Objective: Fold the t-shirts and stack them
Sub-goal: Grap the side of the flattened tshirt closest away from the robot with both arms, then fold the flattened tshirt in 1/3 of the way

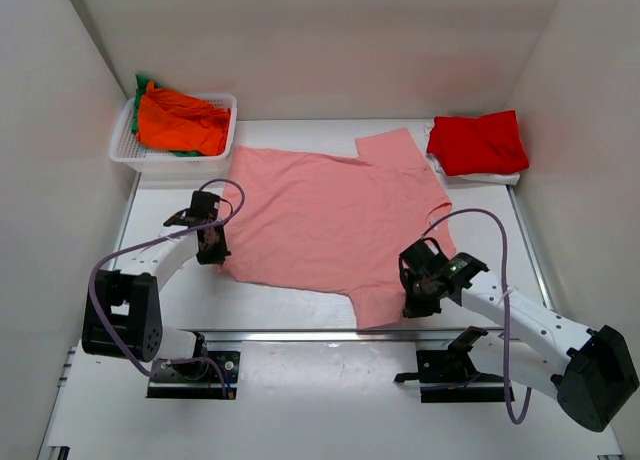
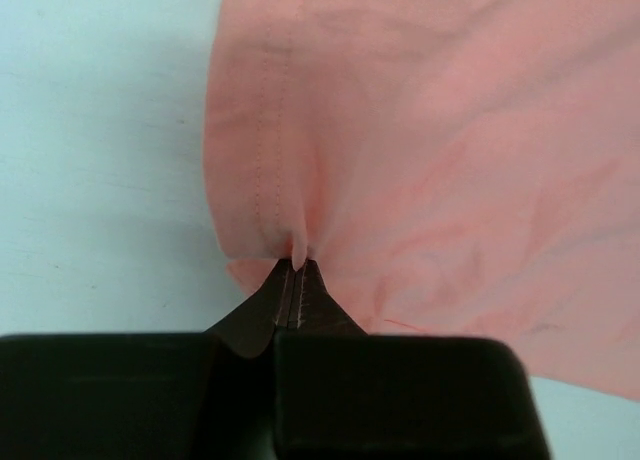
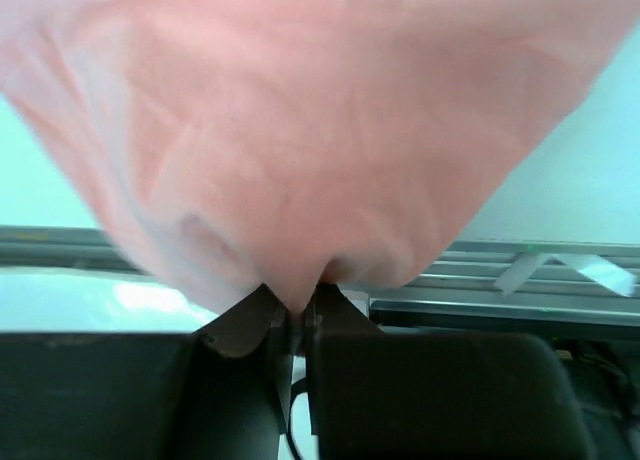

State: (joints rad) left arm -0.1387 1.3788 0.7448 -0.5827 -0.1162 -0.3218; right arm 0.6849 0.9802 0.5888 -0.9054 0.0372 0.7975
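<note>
Next, my right gripper folds the pinched corner outward onto the salmon-pink cloth, since the corner juts past the shirt's body toward the metal bar.
A large salmon-pink t-shirt lies spread on the white table. My left gripper is shut on its near left hem, and the left wrist view shows the cloth pinched into a small fold at the fingertips. My right gripper is shut on the shirt's near right corner; in the right wrist view the pink cloth hangs bunched from the closed jaws. A folded bright red t-shirt lies at the back right. An orange t-shirt lies over a green one in the basket.
The white latticed basket stands at the back left. White walls close in the table on three sides. A metal rail runs along the near edge between the arm bases. White cloth shows under the red shirt.
</note>
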